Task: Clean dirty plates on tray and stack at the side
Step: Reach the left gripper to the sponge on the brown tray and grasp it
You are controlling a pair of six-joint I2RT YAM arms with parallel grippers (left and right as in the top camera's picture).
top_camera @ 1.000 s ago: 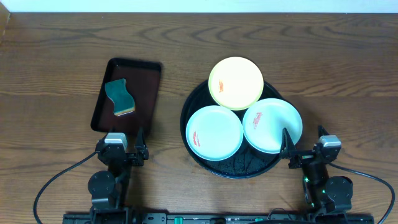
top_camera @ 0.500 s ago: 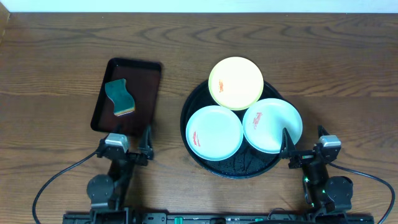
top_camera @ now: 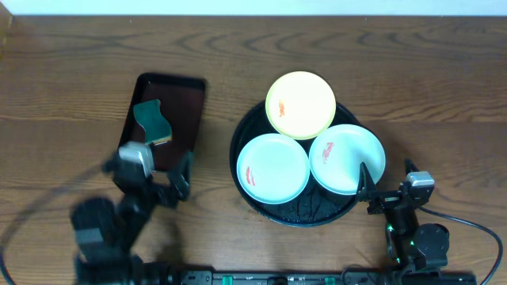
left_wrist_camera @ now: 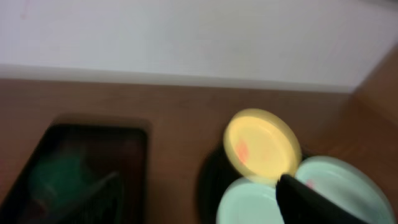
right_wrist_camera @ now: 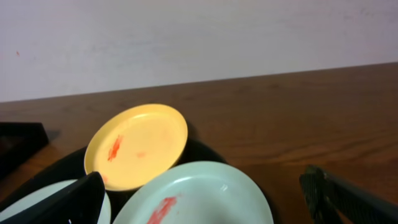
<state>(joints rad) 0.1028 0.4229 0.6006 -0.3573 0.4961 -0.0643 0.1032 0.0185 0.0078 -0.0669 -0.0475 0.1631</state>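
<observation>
The left gripper moves outward next, tips its open fingers down and lowers them around the green sponge (top_camera: 152,121) (left_wrist_camera: 59,179), which lies outward of and below them.
The black round tray (top_camera: 310,210) holds three dirty plates with red-orange smears: a pale yellow plate (top_camera: 300,105) at the far rim, a mint-white plate (top_camera: 272,168) at the front left and another mint-white plate (top_camera: 347,158) at the front right. My left gripper (top_camera: 158,184) is open and empty, blurred, over the near end of the brown tray. My right gripper (top_camera: 386,188) is open and empty, low beside the tray's right rim. The right wrist view shows the yellow plate (right_wrist_camera: 137,146) and the right mint plate (right_wrist_camera: 199,196) between my open fingers (right_wrist_camera: 199,186).
A dark brown rectangular tray (top_camera: 186,119) lies at the left with a green sponge (top_camera: 152,123) on it. In the blurred left wrist view, the brown tray (left_wrist_camera: 124,162) and the yellow plate (left_wrist_camera: 261,146) show ahead. A white wall stands behind the table.
My left arm has risen and moved forward over the near end of the brown tray and is blurred. The right arm and the plates have not moved.
</observation>
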